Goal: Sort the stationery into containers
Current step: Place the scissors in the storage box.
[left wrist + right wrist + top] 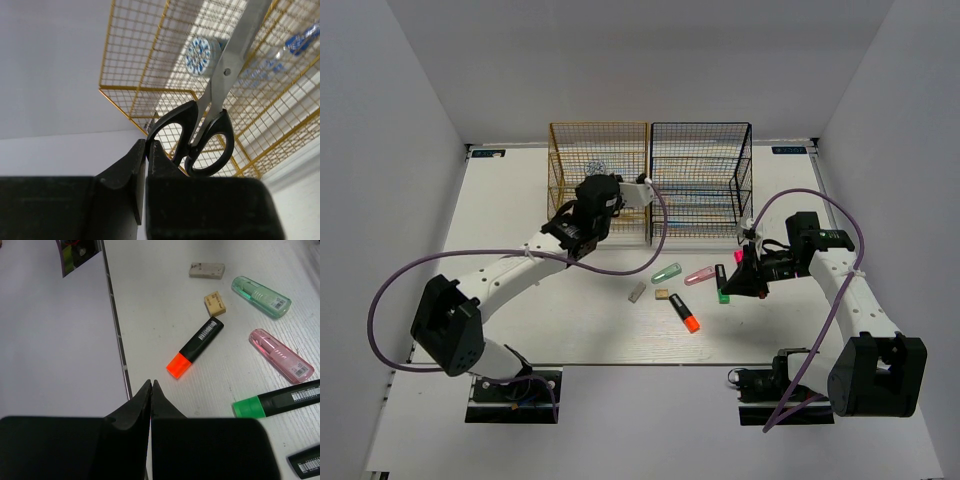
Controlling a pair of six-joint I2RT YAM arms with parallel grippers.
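The left gripper moves down toward the rack's front section next. It will then release the scissors' handle loop, because the scissors still hang over the gold-yellow rack (135, 55).
My left gripper (147, 142) is shut on the rim of one black handle loop of the scissors (212, 112), whose blades hang over the gold-yellow rack (135, 55). Inside that rack lie a bluish tape roll (201, 55) and a clear blue-capped tube (300, 42). My right gripper (151, 383) is shut and empty, hovering over the table beside the orange highlighter (197, 347) and the green-capped black highlighter (280, 401). Farther off lie a pastel pink highlighter (281, 355), a pastel green one (260, 296), a tan eraser (215, 304) and a grey eraser (206, 270).
The black rack (700, 180) stands right of the gold-yellow rack (570, 150) at the back of the table. Another black highlighter body (305, 462) shows at the right wrist view's corner. The table's front edge (117, 335) runs well in front of my right gripper.
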